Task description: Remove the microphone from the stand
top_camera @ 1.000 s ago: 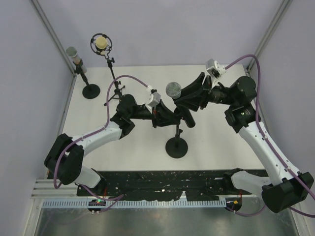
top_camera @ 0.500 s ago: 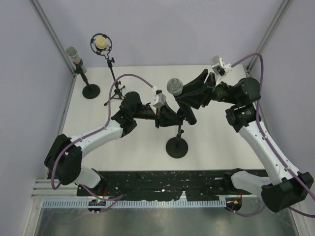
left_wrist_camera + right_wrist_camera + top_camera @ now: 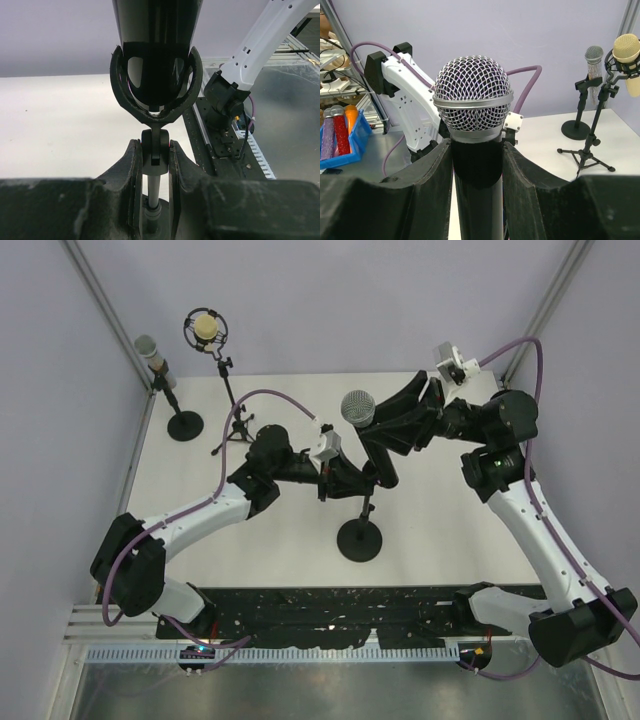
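I need to lift the microphone out of the stand's ring next. Then I should bring my right gripper down and release the microphone on the bare tabletop below, to the right in the top view.
The microphone (image 3: 357, 407) has a silver mesh head and a black body. My right gripper (image 3: 387, 437) is shut on its body just below the head, as the right wrist view shows (image 3: 476, 165), with the mesh head (image 3: 473, 95) above the fingers. The stand has a round black base (image 3: 359, 540) and a thin post. My left gripper (image 3: 358, 483) is shut on the stand's swivel joint (image 3: 154, 150) just under the clip (image 3: 156, 95). In the left wrist view the microphone's tapered black lower end (image 3: 156, 30) still sits inside the clip's ring.
At the back left stand a grey microphone (image 3: 150, 352) on a round-base stand (image 3: 185, 425) and a yellow microphone (image 3: 206, 330) in a shock mount on a tripod (image 3: 235, 430). A black rail (image 3: 330, 605) runs along the near edge. A blue bin (image 3: 340, 140) shows in the right wrist view.
My right gripper has drawn the microphone up. My left gripper has shifted slightly right while staying shut on the stand.
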Motion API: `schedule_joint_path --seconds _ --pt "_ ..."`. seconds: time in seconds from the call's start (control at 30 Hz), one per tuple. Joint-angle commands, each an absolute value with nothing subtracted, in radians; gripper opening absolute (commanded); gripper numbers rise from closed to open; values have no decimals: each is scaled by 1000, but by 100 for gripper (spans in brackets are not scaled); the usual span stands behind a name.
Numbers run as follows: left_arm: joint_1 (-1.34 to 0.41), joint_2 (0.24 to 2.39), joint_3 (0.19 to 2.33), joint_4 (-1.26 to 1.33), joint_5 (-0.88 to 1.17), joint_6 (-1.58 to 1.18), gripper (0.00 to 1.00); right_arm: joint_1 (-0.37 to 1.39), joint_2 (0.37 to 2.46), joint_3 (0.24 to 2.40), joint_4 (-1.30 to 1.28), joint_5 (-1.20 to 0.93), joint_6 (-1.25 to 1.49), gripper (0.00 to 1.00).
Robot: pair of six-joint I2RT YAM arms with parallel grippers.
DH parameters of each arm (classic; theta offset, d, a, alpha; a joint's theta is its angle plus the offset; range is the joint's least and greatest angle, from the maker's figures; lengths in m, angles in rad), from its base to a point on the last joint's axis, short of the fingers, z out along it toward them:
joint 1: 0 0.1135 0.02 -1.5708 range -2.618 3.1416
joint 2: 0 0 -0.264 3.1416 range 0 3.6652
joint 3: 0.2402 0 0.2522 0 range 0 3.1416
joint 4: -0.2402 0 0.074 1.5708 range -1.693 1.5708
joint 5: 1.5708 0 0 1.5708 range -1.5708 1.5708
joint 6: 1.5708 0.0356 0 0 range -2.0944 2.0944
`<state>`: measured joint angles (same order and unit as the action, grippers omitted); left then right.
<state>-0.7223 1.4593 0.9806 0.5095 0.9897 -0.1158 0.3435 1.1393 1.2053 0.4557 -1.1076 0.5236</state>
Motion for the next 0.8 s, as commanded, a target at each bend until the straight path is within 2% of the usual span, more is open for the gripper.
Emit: schedule_joint_path --seconds 0.0,0.47,0.6,0.77 --pt "-732 1525 953 293 916 -34 0 348 1124 1313 600 -1072 575 6" --pt "-733 1522 953 281 910 -20 0 292 1146 1434 554 -1075 583 6" --pt "-732 1517 950 281 910 -17 0 278 1147 1483 433 -1052 506 6" --pt "-733 1511 950 281 910 -17 0 273 1149 1560 125 -954 261 6"
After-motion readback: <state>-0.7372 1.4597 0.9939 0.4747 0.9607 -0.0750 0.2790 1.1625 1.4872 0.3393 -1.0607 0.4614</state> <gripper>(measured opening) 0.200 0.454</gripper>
